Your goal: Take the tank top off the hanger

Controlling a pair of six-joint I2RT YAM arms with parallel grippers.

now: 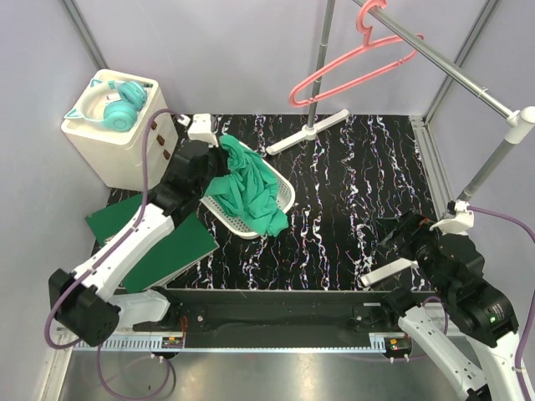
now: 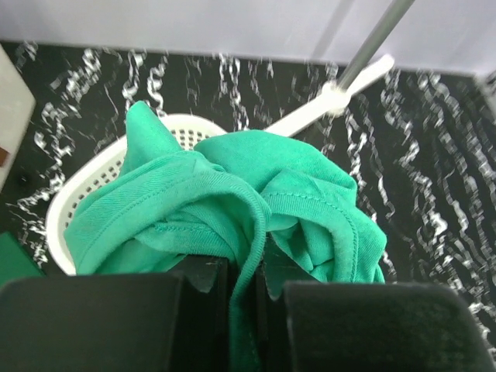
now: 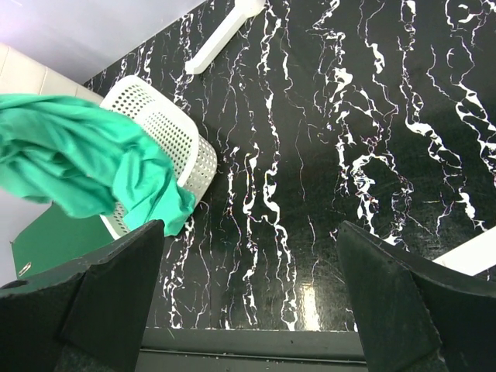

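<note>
The white basket's opening (image 2: pixel 187 136) is below my left gripper and to its right in the top view, so I will lower the fold of the tank top that way and let it go.
The teal-green tank top (image 1: pixel 247 190) lies crumpled over the white basket (image 1: pixel 284 194), off the hanger. My left gripper (image 1: pixel 219 155) is shut on a fold of the tank top (image 2: pixel 256 232) above the basket's rim (image 2: pixel 77 198). The coral-pink hanger (image 1: pixel 355 63) hangs bare on the grey rail (image 1: pixel 451 71) at the back. My right gripper (image 1: pixel 394 232) is open and empty over the black marbled mat at the right; in the right wrist view the tank top (image 3: pixel 77 159) and basket (image 3: pixel 167 136) show to its far left.
A dark-green folder (image 1: pixel 159 238) lies at the front left under my left arm. A white box (image 1: pixel 113 125) with teal headphones (image 1: pixel 117 104) stands at the back left. The rail stand's white foot (image 1: pixel 308 132) and pole (image 1: pixel 322 58) stand behind the basket.
</note>
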